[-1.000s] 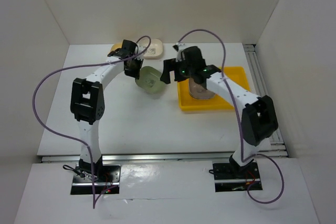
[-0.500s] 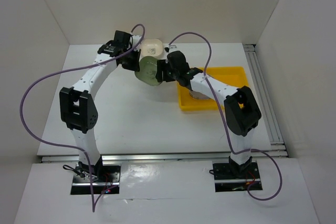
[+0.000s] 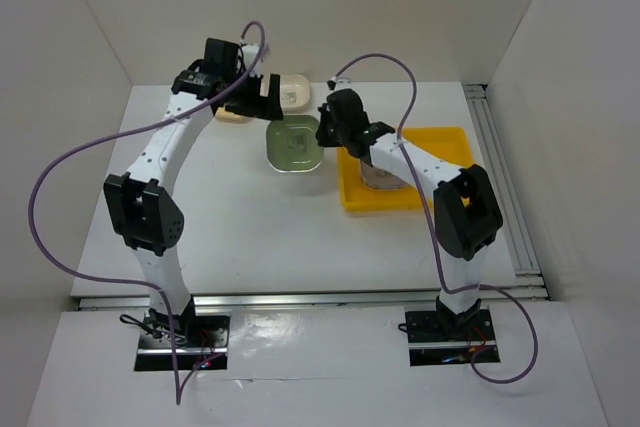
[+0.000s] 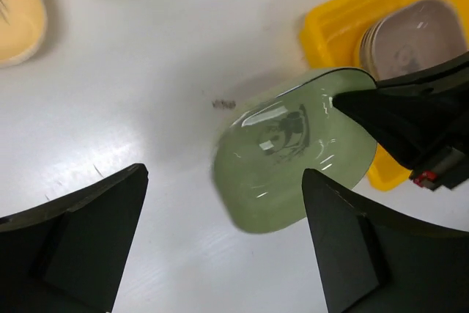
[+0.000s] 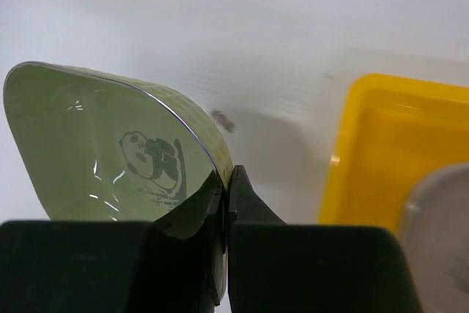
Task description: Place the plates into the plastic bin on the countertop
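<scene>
My right gripper carries the green plate across the bin's nearest side next, then brings it down onto the brownish stack (image 3: 382, 176) (image 5: 445, 241).
A green plate (image 3: 292, 144) with a panda mark hangs just above the white countertop (image 3: 220, 217), left of the yellow plastic bin (image 3: 440, 142). My right gripper (image 3: 325, 133) is shut on the green plate's right rim, one finger inside and one outside (image 5: 227, 181). My left gripper (image 3: 258, 97) stands open behind and above the green plate (image 4: 293, 148), not touching it, with nothing between its fingers (image 4: 73, 240). A stack of brownish plates (image 3: 381, 175) lies in the bin. A cream plate (image 3: 291, 91) and a yellow plate (image 3: 231, 113) rest on the countertop at the back.
White walls enclose the countertop on the left, back and right. A metal rail (image 3: 500, 167) runs along the right edge past the bin. Purple cables loop from both arms. The bin's near wall (image 5: 366, 166) is just right of the held plate.
The left gripper opened, let go of the green plate and rose straight up. The right gripper closed on the plate's rim, and the plate now hangs flatter.
</scene>
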